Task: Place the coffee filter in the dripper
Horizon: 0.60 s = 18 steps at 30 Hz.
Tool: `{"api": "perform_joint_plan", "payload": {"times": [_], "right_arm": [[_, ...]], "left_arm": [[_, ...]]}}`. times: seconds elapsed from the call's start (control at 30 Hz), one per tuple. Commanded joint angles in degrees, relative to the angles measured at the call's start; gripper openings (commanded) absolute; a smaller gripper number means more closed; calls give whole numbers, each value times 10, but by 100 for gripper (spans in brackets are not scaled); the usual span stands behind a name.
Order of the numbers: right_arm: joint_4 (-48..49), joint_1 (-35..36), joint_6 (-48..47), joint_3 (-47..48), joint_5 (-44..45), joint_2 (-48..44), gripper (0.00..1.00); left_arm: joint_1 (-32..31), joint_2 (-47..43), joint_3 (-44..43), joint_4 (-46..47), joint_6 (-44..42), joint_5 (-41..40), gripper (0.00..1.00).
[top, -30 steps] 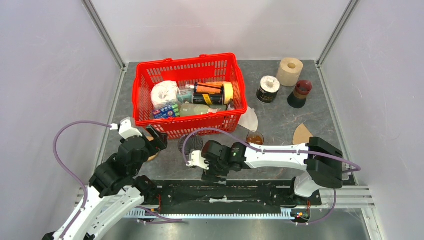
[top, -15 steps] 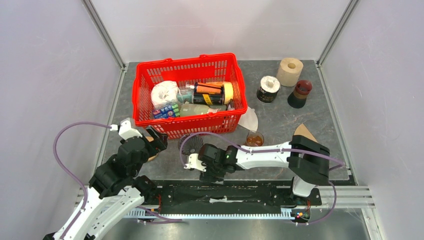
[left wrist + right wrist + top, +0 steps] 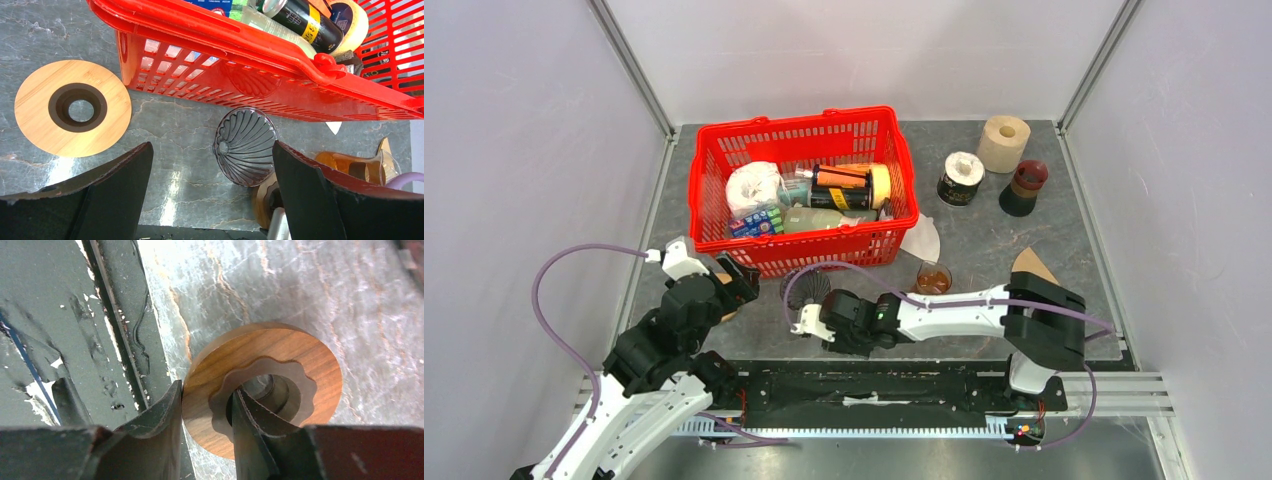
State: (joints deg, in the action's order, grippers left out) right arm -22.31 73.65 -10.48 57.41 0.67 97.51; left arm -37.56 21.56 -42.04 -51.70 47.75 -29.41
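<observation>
The opening of the amber glass cup is uncovered, so next my right gripper will lift the dark wooden ring outward and to the right, away from the dripper, and then lower it onto the cup.
The glass ribbed dripper lies on the table in front of the red basket; it also shows in the left wrist view. A white paper filter lies by the basket's right corner. A brown filter lies further right. My right gripper is shut on a dark wooden ring, with one finger outside the rim and one in the centre hole, just in front of the dripper. My left gripper is open and empty above the table left of the dripper.
The red basket full of groceries stands behind the dripper. A light wooden ring lies at the left. An amber glass cup, a tin, a paper roll and a dark bottle stand at the right.
My right gripper has moved down slightly and closed on the wooden ring; its elbow has swung left, covering more of the brown filter. The left arm has not moved.
</observation>
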Motion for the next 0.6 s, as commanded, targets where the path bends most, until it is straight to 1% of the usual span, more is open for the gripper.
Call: {"api": "perform_joint_plan", "payload": {"times": [0.0, 0.17, 0.27, 0.4, 0.5, 0.57], "right_arm": [[32, -4, 35, -1, 23, -74, 17], [-16, -4, 87, 19, 64, -151, 12], [-95, -4, 136, 57, 102, -174, 12], [-212, -7, 217, 110, 189, -195, 13], [-283, -27, 267, 140, 214, -206, 14], [-314, -57, 293, 145, 229, -215, 14]], "left_arm": [[3, -9, 3, 13, 20, -6, 95], [3, -11, 4, 13, 21, -5, 95], [3, -14, 4, 13, 22, -6, 95], [3, -21, 4, 12, 23, -4, 95], [3, -25, 5, 12, 24, -8, 95], [3, -26, 5, 12, 24, -7, 95]]}}
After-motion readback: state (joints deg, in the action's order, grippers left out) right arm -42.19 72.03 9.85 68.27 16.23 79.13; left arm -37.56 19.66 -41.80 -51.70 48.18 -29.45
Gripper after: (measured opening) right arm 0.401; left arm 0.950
